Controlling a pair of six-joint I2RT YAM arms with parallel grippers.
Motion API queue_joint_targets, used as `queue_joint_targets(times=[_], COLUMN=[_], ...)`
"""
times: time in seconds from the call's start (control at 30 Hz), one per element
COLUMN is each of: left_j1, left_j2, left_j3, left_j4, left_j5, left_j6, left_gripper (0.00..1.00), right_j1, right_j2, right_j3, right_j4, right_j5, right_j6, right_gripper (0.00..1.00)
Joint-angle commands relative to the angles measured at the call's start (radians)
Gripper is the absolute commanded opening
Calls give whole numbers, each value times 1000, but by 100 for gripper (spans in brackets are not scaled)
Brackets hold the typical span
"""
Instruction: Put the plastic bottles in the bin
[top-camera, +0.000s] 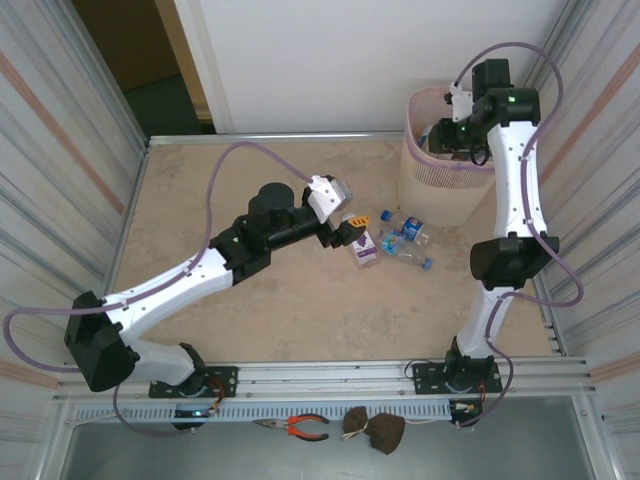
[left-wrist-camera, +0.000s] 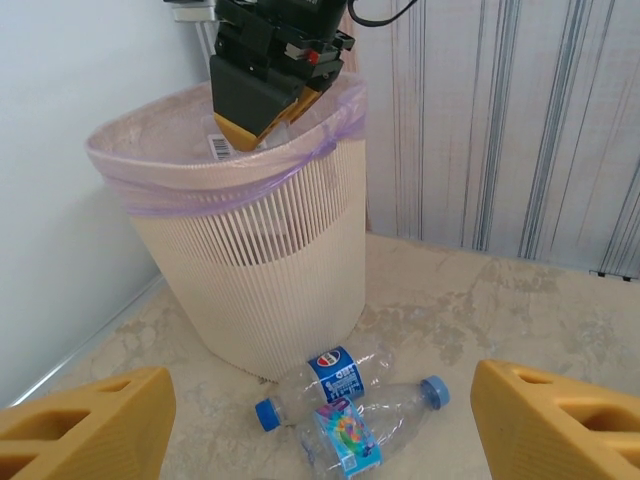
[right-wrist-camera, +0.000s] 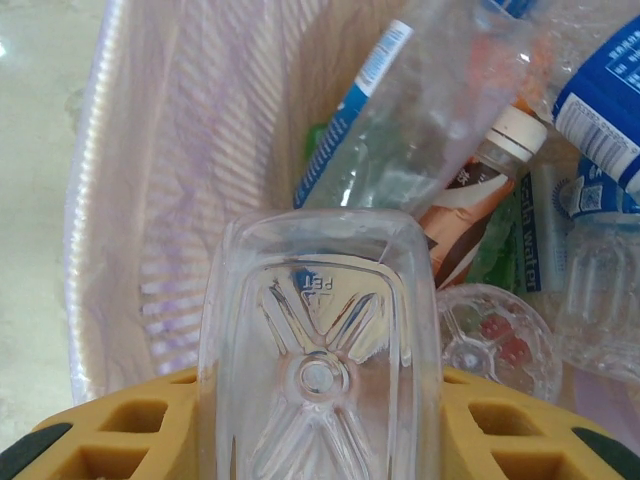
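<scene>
My right gripper lowers the clear bottle next into the gap that shows between the bin's ribbed side and the brown-labelled bottle.
The pale pink bin (top-camera: 440, 185) stands at the back right and shows close up in the left wrist view as the bin (left-wrist-camera: 260, 270). Over its mouth my right gripper (top-camera: 455, 132) is shut on a clear square-based bottle (right-wrist-camera: 320, 370), which points down into the bin (right-wrist-camera: 150, 200) above several bottles (right-wrist-camera: 470, 210). On the table lie a Pepsi-labelled bottle (left-wrist-camera: 335, 375), a clear bottle with a colourful label (left-wrist-camera: 385, 420) and a purple-labelled bottle (top-camera: 365, 248). My left gripper (top-camera: 350, 228) hangs open just left of them, its fingers (left-wrist-camera: 90, 425) wide apart and nothing between them.
Ribbed metal walls close in the table on the left and right, with a white wall behind the bin. The right arm's elbow (top-camera: 505, 260) sits right of the loose bottles. Pliers (top-camera: 300, 427) lie below the front rail.
</scene>
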Motion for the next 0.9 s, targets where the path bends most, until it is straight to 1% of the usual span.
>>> queue_joint_targets(times=[0.0, 0.1, 0.3, 0.4, 0.7, 0.77, 0.87], left_j1=[-4, -5, -2, -2, -2, -1, -1], left_j2=[-28, -28, -30, -32, -38, -38, -41], left_j3=[-15, -16, -17, -20, -30, -30, -29], left_j4=[12, 11, 9, 11, 13, 14, 17], left_j5=[-16, -19, -18, -19, -17, -16, -14], left_j6=[-16, -16, -16, -20, -28, -28, -34], left_gripper=[78, 78, 78, 78, 78, 78, 78], right_j1=[6, 14, 25, 20, 3, -5, -8], right_j2=[89, 115, 133, 135, 164, 173, 170], right_j3=[-50, -63, -87, -125, -193, -184, -157], right_j4=[-47, -51, -48, -26, 3, 0, -5], right_j5=[110, 117, 186, 139, 78, 64, 38], right_j6=[-47, -47, -51, -51, -37, -34, -24], right_gripper=[26, 26, 27, 27, 28, 30, 35])
